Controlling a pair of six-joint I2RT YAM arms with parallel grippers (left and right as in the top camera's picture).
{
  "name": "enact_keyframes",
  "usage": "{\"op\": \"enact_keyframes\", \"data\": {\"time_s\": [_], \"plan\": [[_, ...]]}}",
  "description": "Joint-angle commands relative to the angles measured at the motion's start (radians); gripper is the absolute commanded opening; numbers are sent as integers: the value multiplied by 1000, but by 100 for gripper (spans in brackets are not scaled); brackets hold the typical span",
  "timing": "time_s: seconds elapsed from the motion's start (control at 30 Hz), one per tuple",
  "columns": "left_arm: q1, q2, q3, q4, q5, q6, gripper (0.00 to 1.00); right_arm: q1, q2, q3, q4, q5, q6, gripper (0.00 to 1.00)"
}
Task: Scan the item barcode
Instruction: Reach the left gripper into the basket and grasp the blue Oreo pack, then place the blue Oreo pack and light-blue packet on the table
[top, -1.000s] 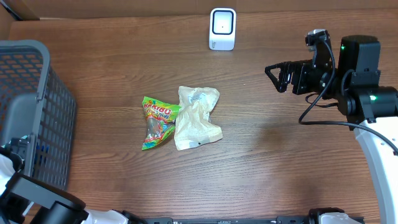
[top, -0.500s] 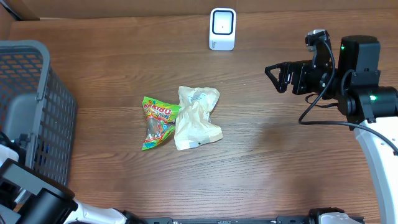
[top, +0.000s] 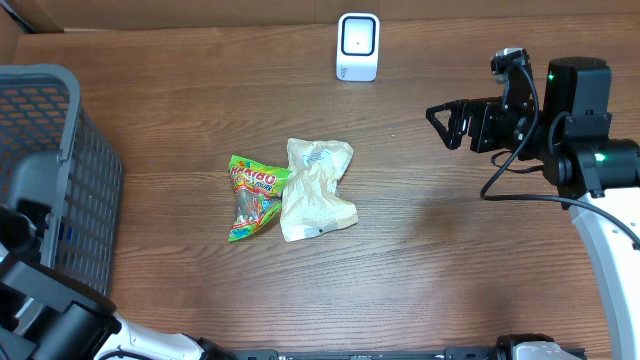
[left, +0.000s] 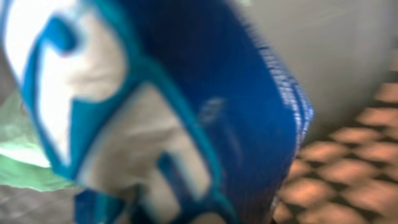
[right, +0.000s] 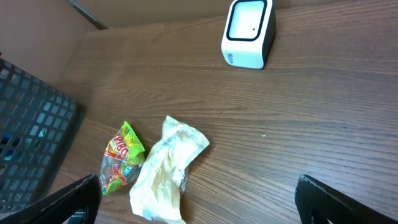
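Observation:
Next, my left gripper rises from the basket (top: 40, 150), crosses the basket's rim and lowers to release the packet on the bare tabletop (top: 215, 192) beside the gummy bag.
A blurred blue and white packet (left: 174, 106) fills the left wrist view, with basket mesh (left: 348, 168) behind it. My left gripper's fingers do not show; it is shut, with the packet right at its jaws, down inside the grey basket (top: 40, 150). Both arms show overhead. The white barcode scanner (top: 357, 45) stands at the table's far edge. My right gripper (top: 445, 125) hovers open and empty at the right, its fingertips (right: 323, 196) wide apart.
A green Haribo gummy bag (top: 250, 197) and a crumpled cream bag (top: 316, 188) lie side by side mid-table, both also in the right wrist view as the gummy bag (right: 121, 155) and cream bag (right: 165, 171). The basket takes up the left edge.
My left gripper has shut inside the basket, and the left arm has shifted a little at the lower left. The right arm and the bags on the table have not moved.

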Motion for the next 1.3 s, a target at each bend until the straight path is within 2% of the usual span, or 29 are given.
{"op": "enact_keyframes", "data": {"time_s": [0.0, 0.03, 0.07, 0.1, 0.27, 0.37, 0.53, 0.6, 0.7, 0.9, 1.1, 1.27], "plan": [[-9, -14, 271, -155, 301, 109, 4, 4, -4, 27, 2, -6, 1, 100], [-9, -14, 367, -226, 344, 132, 4, 4, -4, 27, 2, -6, 1, 100], [-9, -14, 388, -242, 352, 137, 4, 4, -4, 27, 2, -6, 1, 100], [-9, -14, 502, -322, 386, 168, 4, 4, -4, 27, 2, -6, 1, 100], [-24, -33, 739, -494, 437, 231, 4, 4, -4, 27, 2, -6, 1, 100], [-79, -89, 827, -529, 549, 301, 4, 4, -4, 27, 2, -6, 4, 100], [-246, -219, 862, -497, 526, 349, 4, 5, -4, 27, 2, -14, 4, 100], [-349, -270, 862, -473, 449, 348, 4, 5, -4, 27, 2, -18, 4, 100], [-544, -322, 861, -479, 240, 332, 4, 6, -4, 27, 2, -17, 4, 100], [-861, -301, 793, -599, -138, 95, 4, 6, -4, 27, 2, -18, 4, 100], [-1014, -271, 552, -557, -226, -21, 4, 6, -4, 27, -2, -18, 4, 100], [-1052, -194, 334, -558, -431, -157, 4, 6, -4, 27, -22, -17, 3, 100]]}}
